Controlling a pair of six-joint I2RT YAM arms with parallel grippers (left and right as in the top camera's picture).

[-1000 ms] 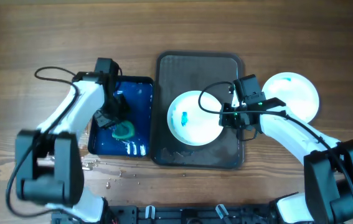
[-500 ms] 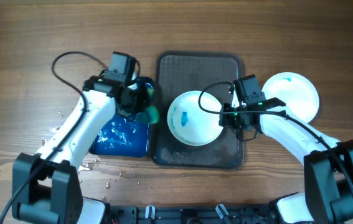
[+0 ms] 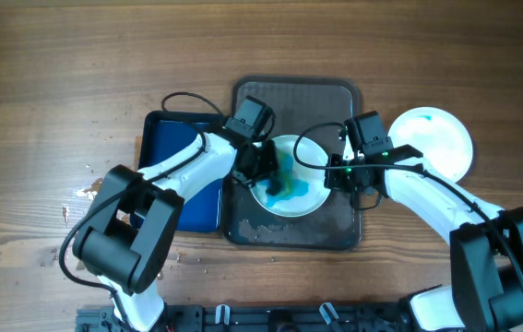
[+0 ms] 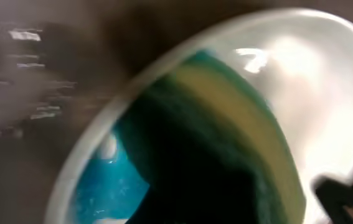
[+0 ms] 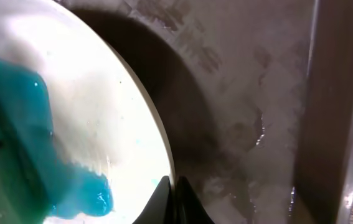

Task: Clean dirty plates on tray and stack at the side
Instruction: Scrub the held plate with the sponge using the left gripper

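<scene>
The smaller blue tray (image 3: 198, 205) lies open nearby, so the robot's left gripper needs to sweep over the paint next, then go up, across and down into that tray to let go of the sponge (image 3: 284, 180).
A white plate (image 3: 300, 195) smeared with blue-teal paint lies on the dark tray (image 3: 339, 235). My left gripper (image 3: 270, 171) is shut on a green-yellow sponge (image 3: 284, 180) and presses it on the plate's left half; the left wrist view shows the sponge (image 4: 226, 124) on the plate (image 4: 325, 81) over blue paint (image 4: 111, 183). My right gripper (image 3: 339, 175) is shut on the plate's right rim, seen pinching the rim in the right wrist view (image 5: 174, 198). A second white plate (image 3: 436, 138) lies on the table to the right of the tray.
A smaller blue tray (image 3: 173, 194) holding blue liquid sits left of the dark tray. Water drops (image 3: 86, 194) spot the wood on the left. The dark tray's floor is wet (image 5: 251, 124).
My left arm has carried the sponge from the blue tray rightward onto the plate, and blue paint is now spread over the plate. The right arm has not moved.
</scene>
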